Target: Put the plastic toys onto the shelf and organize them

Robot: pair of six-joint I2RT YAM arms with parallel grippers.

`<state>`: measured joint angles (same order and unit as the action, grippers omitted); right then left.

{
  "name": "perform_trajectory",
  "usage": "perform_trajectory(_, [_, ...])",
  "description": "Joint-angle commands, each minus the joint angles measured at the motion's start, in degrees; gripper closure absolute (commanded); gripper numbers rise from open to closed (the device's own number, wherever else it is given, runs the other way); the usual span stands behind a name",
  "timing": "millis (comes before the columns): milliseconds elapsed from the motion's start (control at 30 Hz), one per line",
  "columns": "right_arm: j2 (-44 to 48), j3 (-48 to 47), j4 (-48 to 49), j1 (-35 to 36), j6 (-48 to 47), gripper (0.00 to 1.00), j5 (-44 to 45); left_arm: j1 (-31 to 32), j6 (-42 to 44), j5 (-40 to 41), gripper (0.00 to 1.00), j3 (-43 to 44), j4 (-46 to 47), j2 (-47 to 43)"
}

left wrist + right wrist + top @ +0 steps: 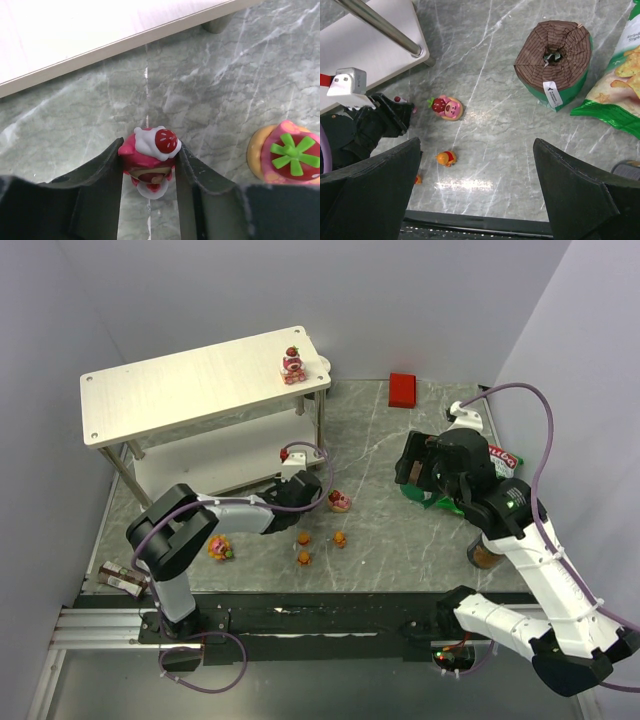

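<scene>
The part of the shelf at the top board's near edge [237, 396] above my left gripper stands empty. My left gripper rises outward to it next and releases the bear there.
My left gripper [316, 494] is shut on a pink-red strawberry bear [150, 147] low over the table, just in front of the shelf's lower board [75, 35]. A second strawberry bear [340, 501] lies on its side just right of it and also shows in the left wrist view [287, 160]. A third stands on the shelf's top board [292, 366]. The flower-faced toy [220, 548] and three small orange bears [303, 538] [340, 539] [304, 559] sit on the table in front. My right gripper [415, 468] is open and empty, held high over the table's right side.
A brown-and-green cylinder [555, 55] and a green snack bag [620, 75] lie at the right. A red block [402, 388] sits at the back. A brown packet [125, 580] lies at the near left edge, and a brown jar [485, 555] stands by the right arm.
</scene>
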<state>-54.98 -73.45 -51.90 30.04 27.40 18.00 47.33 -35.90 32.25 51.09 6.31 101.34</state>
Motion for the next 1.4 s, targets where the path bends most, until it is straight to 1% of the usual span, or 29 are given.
perform_trajectory(0, [1.2,0.6,1.6,-0.6,0.1,0.00,1.2,-0.1,-1.3,2.6,0.96,2.9,-4.0,-4.1])
perform_trajectory(33, [1.3,0.6,1.8,-0.7,0.1,0.00,1.2,-0.1,-1.6,2.6,0.99,3.9,-6.1,-5.0])
perform_trajectory(200, [0.9,0.7,2.9,-1.0,-0.1,0.00,0.7,0.7,-4.4,1.1,0.99,6.2,-15.6,-13.3])
perform_trajectory(300, [0.3,0.3,3.5,-1.2,-0.2,0.00,0.3,2.8,-4.8,1.5,0.99,8.7,-21.6,-18.3])
perform_trajectory(367, [0.0,0.2,3.6,-1.3,-0.2,0.00,0.1,5.2,-4.5,2.1,0.99,11.2,-25.6,-21.3])
perform_trajectory(433, [-0.8,-0.5,3.9,-1.4,-0.7,0.00,0.3,8.0,-4.5,3.1,0.99,15.8,-30.4,-23.7])
perform_trajectory(567, [-1.7,-1.4,4.3,-1.7,-1.1,0.00,0.0,10.2,-4.4,5.4,0.99,21.1,-35.0,-28.0])
perform_trajectory(600, [-2.0,-1.7,4.4,-1.8,-1.2,0.00,-0.1,10.3,-5.1,6.3,0.99,22.4,-36.0,-28.5])
perform_trajectory(667, [-2.4,-2.0,4.6,-1.9,-1.5,0.00,-0.2,10.4,-6.8,10.9,0.99,27.3,-41.5,-29.1])
perform_trajectory(700, [-2.6,-2.3,4.6,-2.0,-1.6,0.00,-0.3,10.5,-9.2,12.7,0.99,29.5,-44.5,-28.7])
perform_trajectory(733, [-2.8,-2.3,4.7,-2.1,-1.5,0.01,-0.5,10.4,-10.1,16.7,0.99,34.1,-49.3,-28.4])
perform_trajectory(800, [-2.9,-2.3,4.9,-2.1,-1.6,0.01,-0.8,10.3,-10.7,18.9,0.99,38.8,-53.4,-26.6])
perform_trajectory(833, [-3.0,-2.2,5.0,-2.2,-1.4,0.01,-0.9,9.6,-10.2,19.4,0.99,43.2,-54.5,-26.0])
perform_trajectory(900, [-3.0,-2.0,5.3,-2.1,-1.4,0.01,-1.4,8.3,-6.6,16.2,0.99,46.9,-54.2,-24.5])
perform_trajectory(967, [-3.5,-2.1,5.3,-2.4,-1.5,0.01,-1.9,5.8,-4.8,13.1,0.99,51.5,-54.4,-22.9])
perform_trajectory(1000, [-3.7,-2.5,5.2,-2.3,-1.6,0.01,-1.9,4.7,-4.2,12.8,0.99,54.8,-55.3,-22.2])
perform_trajectory(1033, [-3.9,-2.6,5.1,-2.4,-1.7,0.01,-1.9,2.9,-3.9,12.8,0.99,56.0,-56.0,-21.1])
perform_trajectory(1100, [-4.1,-2.7,5.2,-2.4,-2.0,0.01,-1.9,1.7,-2.4,14.6,0.99,58.1,-56.5,-20.4])
perform_trajectory(1167, [-4.2,-2.7,5.3,-2.7,-2.1,0.01,-2.0,-0.5,-0.8,14.3,0.99,58.2,-55.7,-20.1])
perform_trajectory(1367, [-4.3,-2.2,5.3,-3.3,-2.4,0.01,-2.2,-7.5,3.9,10.6,0.99,60.0,-55.7,-17.5])
